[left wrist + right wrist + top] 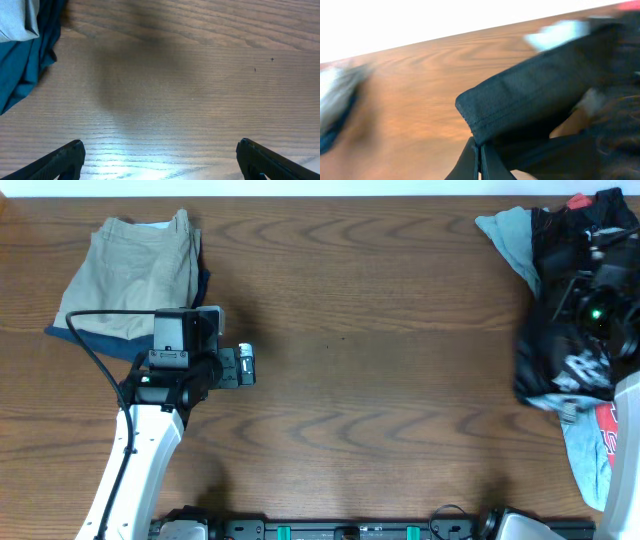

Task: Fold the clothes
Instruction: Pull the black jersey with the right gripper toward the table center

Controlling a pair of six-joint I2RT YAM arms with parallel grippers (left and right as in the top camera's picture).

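Note:
My right gripper draws the hem fold of the jersey (555, 345) to the left in the overhead view next, onto the table's open middle, since the jersey lies bunched.
The clothes, a black jersey (555, 345) with small logos, lie crumpled at the table's right edge. My right arm (600, 308) sits over the pile. In the right wrist view my right gripper (479, 152) is shut on a stitched hem fold of the black jersey (530, 97), lifted off the wood. My left gripper (247, 365) hovers over bare table at centre left, far from the jersey. In the left wrist view its fingers (62, 159) stand wide apart and the left gripper (160, 160) holds nothing.
Khaki shorts (135, 265) lie on a navy garment (95, 340) at the back left, just behind my left arm; the navy garment (22, 70) shows in the left wrist view. A light blue garment (510, 235) and a red one (590, 450) with white print lie around the jersey.

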